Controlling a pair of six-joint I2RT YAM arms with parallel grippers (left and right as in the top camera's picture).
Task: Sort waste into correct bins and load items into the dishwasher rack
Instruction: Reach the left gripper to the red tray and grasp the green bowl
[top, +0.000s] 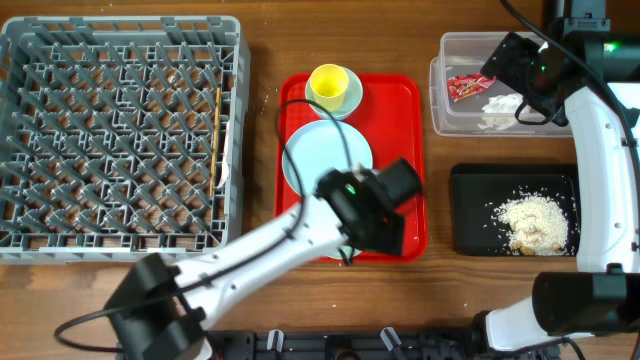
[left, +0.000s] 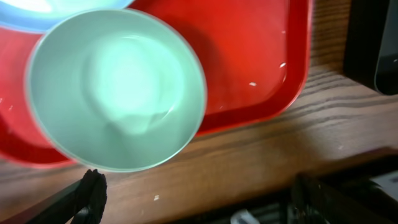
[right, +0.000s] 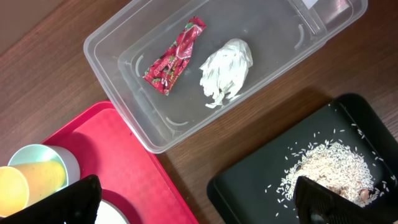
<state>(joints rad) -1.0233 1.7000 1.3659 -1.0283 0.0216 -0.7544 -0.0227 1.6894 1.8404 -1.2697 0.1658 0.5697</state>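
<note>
My left gripper reaches outward and down next onto the second bowl's rim facing the black tray (left: 203, 111), clear of the plate, since that bowl lies below and outward.
The grey dishwasher rack (top: 120, 130) stands at the left with the thin wooden stick (top: 217, 135) in it. On the red tray (top: 400, 110) are the pale blue plate (top: 320, 155) and a yellow cup (top: 328, 82) inside a bowl (top: 350, 98). My left gripper (top: 378, 225) is open and empty. It hovers over the tray's front edge, just short of the second bowl (left: 118, 87). The clear tub (top: 445, 100) holds the red wrapper (right: 174, 56) and white scrap (right: 227, 71). The black tray (top: 470, 215) holds the beige food (top: 535, 222). My right gripper (top: 515, 65) is open and empty, high above the tub.
In the left wrist view (left: 199, 202) the bare wooden table edge (left: 249, 168) lies between the open fingers. The right wrist view (right: 202, 205) shows a strip of table (right: 211, 149) between the red tray (right: 124, 168) and the black tray (right: 261, 186).
</note>
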